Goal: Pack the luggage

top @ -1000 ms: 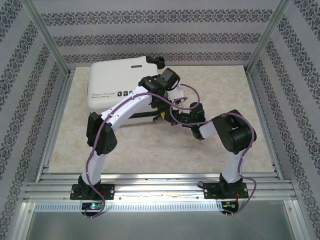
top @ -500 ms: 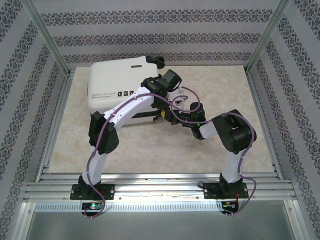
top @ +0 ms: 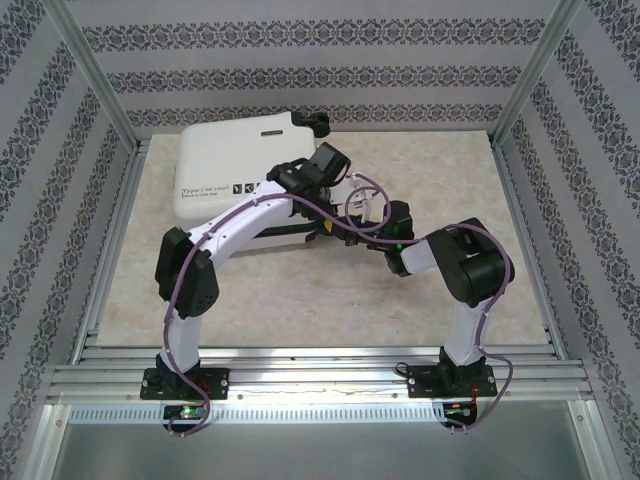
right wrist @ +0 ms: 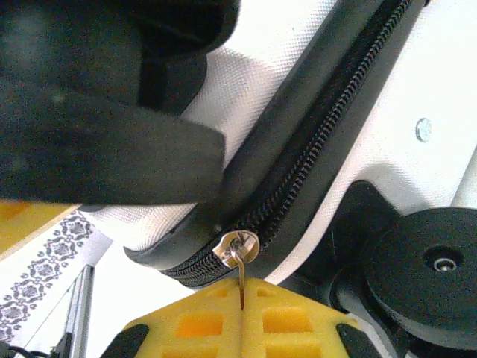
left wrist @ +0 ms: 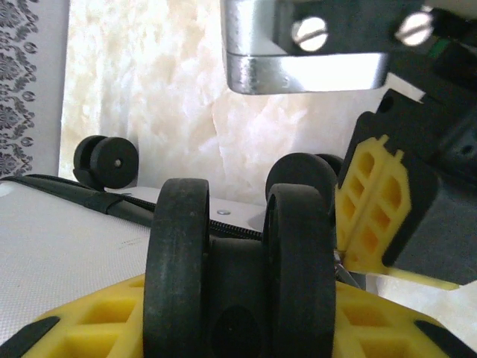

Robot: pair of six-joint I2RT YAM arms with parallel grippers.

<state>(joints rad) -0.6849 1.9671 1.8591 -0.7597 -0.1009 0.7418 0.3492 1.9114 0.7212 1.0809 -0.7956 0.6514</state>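
Observation:
My left gripper should pull the black twin caster wheel (left wrist: 238, 253) back toward my base and then let go of it, because my right gripper has closed on the zipper pull.
The white hard-shell luggage (top: 235, 165) lies closed at the back left of the table, black zipper (right wrist: 313, 156) along its seam. At its near right corner my left gripper (top: 318, 205) is shut on a black twin caster wheel (left wrist: 238, 253), which fills the gap between the yellow pads (left wrist: 97, 321). My right gripper (right wrist: 244, 298), coming in from the right (top: 352, 228), is shut on the metal zipper pull (right wrist: 241, 272) hanging from the slider (right wrist: 237, 246). Its yellow finger (left wrist: 373, 209) shows beside the wheel in the left wrist view.
Another caster (left wrist: 104, 160) stands at the luggage's far corner, and one more (right wrist: 440, 261) sits right of the zipper pull. Beige marble tabletop (top: 430, 160) lies open right of the luggage. Patterned walls and aluminium posts (top: 525, 80) enclose the table.
The left arm's elbow has swung left and down while its gripper stays at the wheel. The right gripper has edged slightly up and right with the zipper pull.

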